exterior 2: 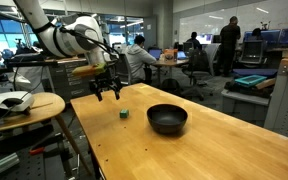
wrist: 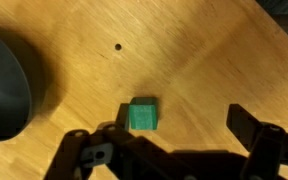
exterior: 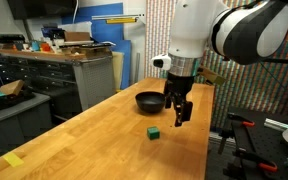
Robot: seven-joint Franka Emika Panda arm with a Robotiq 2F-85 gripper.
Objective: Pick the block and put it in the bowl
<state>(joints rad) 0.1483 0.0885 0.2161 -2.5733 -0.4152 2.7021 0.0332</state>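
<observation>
My gripper moves down and toward the left in the wrist view next and closes on the block, since the green block (exterior: 153, 133) (wrist: 142, 113) lies below and off-center that way.
The block is a small green cube (exterior: 154, 131) lying on the wooden table, also seen in an exterior view (exterior 2: 125, 113) and in the wrist view (wrist: 142, 116). The bowl (exterior: 150, 101) is round, shallow and black; it stands beyond the block, shows in an exterior view (exterior 2: 167, 119), and sits at the left edge of the wrist view (wrist: 4, 85). My gripper (exterior: 182, 117) hangs open and empty above the table, beside the block and slightly off it (exterior 2: 108, 93). In the wrist view the fingers (wrist: 169, 140) are spread, the block near the left finger.
The wooden table (exterior: 104, 135) has a small dark hole (wrist: 118, 46). A yellow tape mark (exterior: 13, 160) lies near its corner. A round side table (exterior 2: 29, 108) stands next to it. Cabinets (exterior: 54, 75) stand behind.
</observation>
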